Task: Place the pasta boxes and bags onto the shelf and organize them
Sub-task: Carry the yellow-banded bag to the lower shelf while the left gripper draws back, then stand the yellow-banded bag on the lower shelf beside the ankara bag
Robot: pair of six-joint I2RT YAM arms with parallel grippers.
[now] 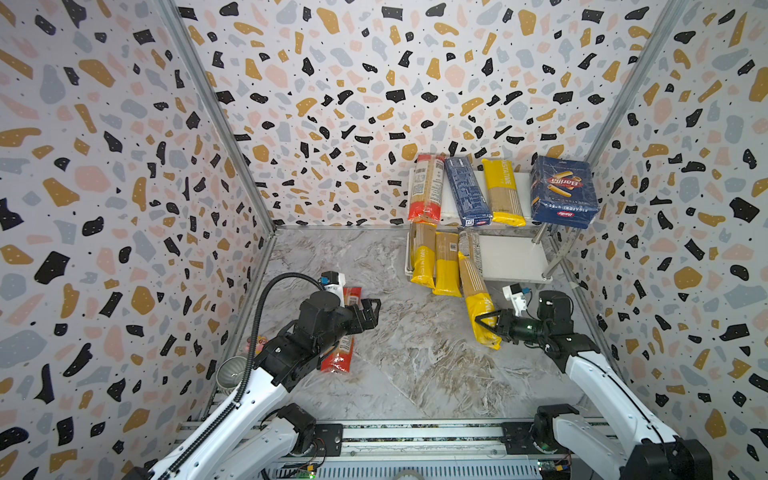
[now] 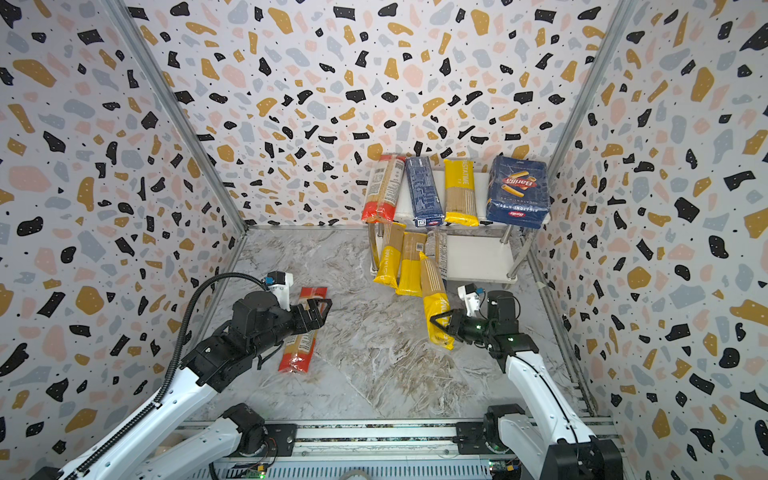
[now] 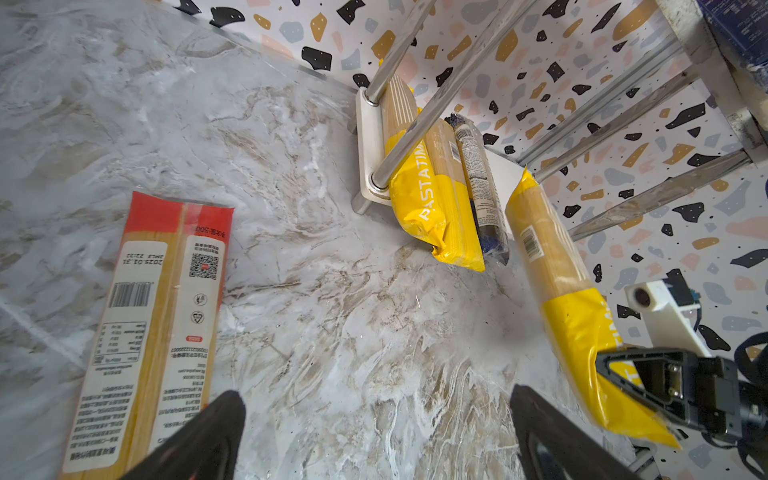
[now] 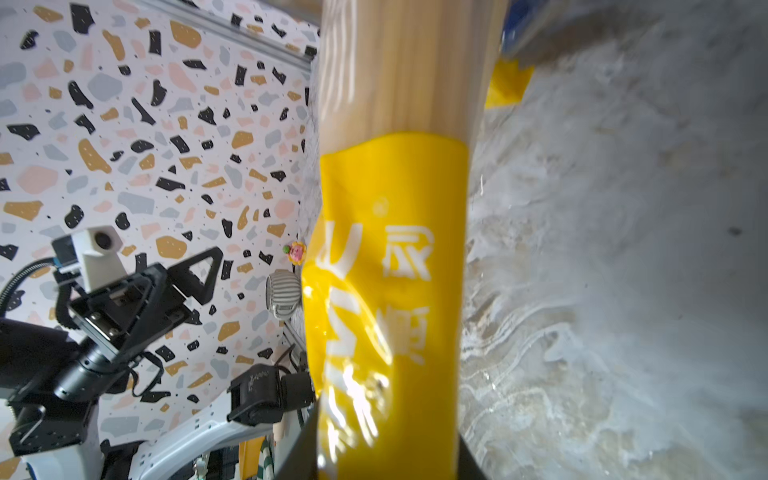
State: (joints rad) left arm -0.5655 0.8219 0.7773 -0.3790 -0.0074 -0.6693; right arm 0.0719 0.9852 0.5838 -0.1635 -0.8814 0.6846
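I need to carry the yellow bag in my right gripper outward next, onto the shelf's bare lower board (image 1: 499, 257) beside the dark-ended bag, and release it there, because that part of the board is empty.
The shelf (image 1: 511, 257) (image 2: 473, 257) stands at the back right. Its top board carries a red-ended bag (image 1: 426, 187), the narrow blue box (image 1: 467, 191), a yellow bag (image 1: 503, 193) and the wide Barilla box (image 1: 565, 191) (image 2: 519, 191). Two yellow bags (image 1: 422, 262) and a dark-ended one (image 3: 482, 187) lie on the lower board. My right gripper (image 1: 486, 322) (image 4: 386, 449) is shut on another yellow bag (image 1: 473, 286) (image 4: 395, 208) near its yellow end; its far end hangs in the air, short of the lower board. My left gripper (image 1: 370, 309) (image 3: 376, 415) hangs open over a red-ended bag (image 1: 338, 357) (image 3: 166, 311) lying on the floor.
A striped cup (image 1: 230, 372) and a small pink toy (image 1: 259, 343) sit by the left wall near the left arm. Patterned walls close in three sides. A metal rail (image 1: 415, 432) carrying both arm bases runs along the front.
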